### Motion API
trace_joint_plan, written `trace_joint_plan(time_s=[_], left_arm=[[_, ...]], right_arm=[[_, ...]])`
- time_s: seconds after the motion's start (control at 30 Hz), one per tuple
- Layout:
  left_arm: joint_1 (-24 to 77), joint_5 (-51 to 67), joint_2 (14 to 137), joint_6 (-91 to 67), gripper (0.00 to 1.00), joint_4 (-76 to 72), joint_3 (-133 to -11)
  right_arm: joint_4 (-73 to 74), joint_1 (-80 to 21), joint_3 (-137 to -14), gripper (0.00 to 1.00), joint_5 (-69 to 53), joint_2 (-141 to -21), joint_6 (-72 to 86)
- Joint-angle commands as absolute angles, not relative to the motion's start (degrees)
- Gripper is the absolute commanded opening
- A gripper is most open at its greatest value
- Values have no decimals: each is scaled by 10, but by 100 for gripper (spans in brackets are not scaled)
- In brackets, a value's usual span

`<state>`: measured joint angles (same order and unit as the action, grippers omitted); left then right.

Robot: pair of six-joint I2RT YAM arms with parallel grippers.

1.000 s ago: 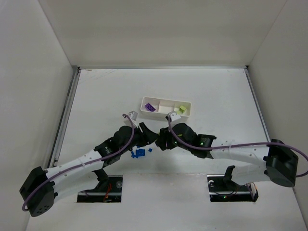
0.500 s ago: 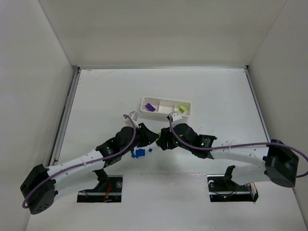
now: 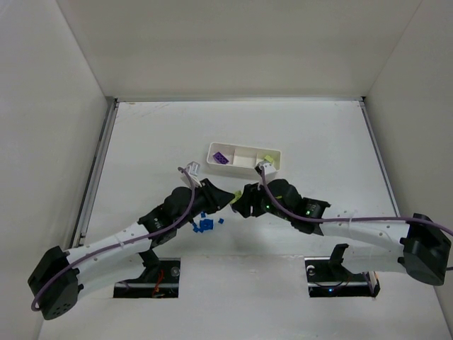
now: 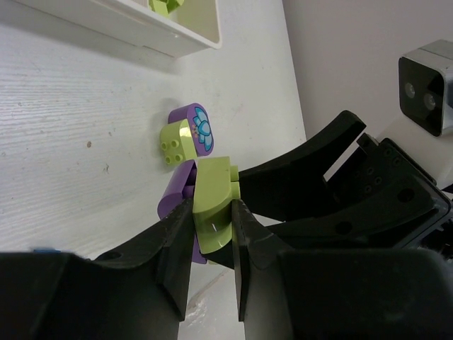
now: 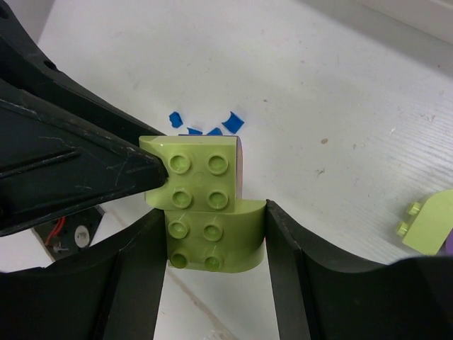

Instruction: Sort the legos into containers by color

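Observation:
My right gripper's brick goes away from my left gripper next, then outward over the tray's end section [image 3: 267,159] for release. Matching yellow-green already lies there.
My left gripper [image 4: 212,212] and right gripper [image 5: 216,234] meet nose to nose above the table [image 3: 233,201]. Both are shut on one joined lump of yellow-green bricks [image 5: 205,205] with a purple piece [image 4: 177,198] stuck to it. The left fingers pinch one yellow-green brick, the right fingers the other. A loose yellow-green and purple piece with a blue flower [image 4: 185,134] lies on the table beyond. Tiny dark blue bricks [image 3: 205,225] lie below the grippers. The white tray [image 3: 244,164] holds a purple brick [image 3: 221,158] on the left and a yellow-green brick [image 3: 269,159] on the right.
The tray's near wall [image 4: 127,32] shows at the top of the left wrist view. White walls enclose the table on three sides. A metal rail [image 3: 95,177] runs along the table's left edge.
The right arm has shifted a little to the right and its wrist has turned. The right gripper stays shut on the joined bricks and the left has just closed on them, at about the same spot.

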<state>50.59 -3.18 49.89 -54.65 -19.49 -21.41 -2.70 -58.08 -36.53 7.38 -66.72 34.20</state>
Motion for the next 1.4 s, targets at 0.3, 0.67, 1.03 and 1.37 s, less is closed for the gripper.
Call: trace_joint_plan(time_s=[0.3,0.67,1.03,1.37], left_arm=[[491,-61,523,-544,9,-269,-248],[486,-61,573,-550,9,-322,-272],[447,-40,676,-534,10,-376,-332],[424,11,902,-515,10,-403,-490]], right_arm=[[-61,-573,-364,42,81,-677,347],[-73,-573,-349,42,79,-679,347],[-65,-572,-301,42,102,-628,358],[-36,-517,-228,42,141,-511,395]])
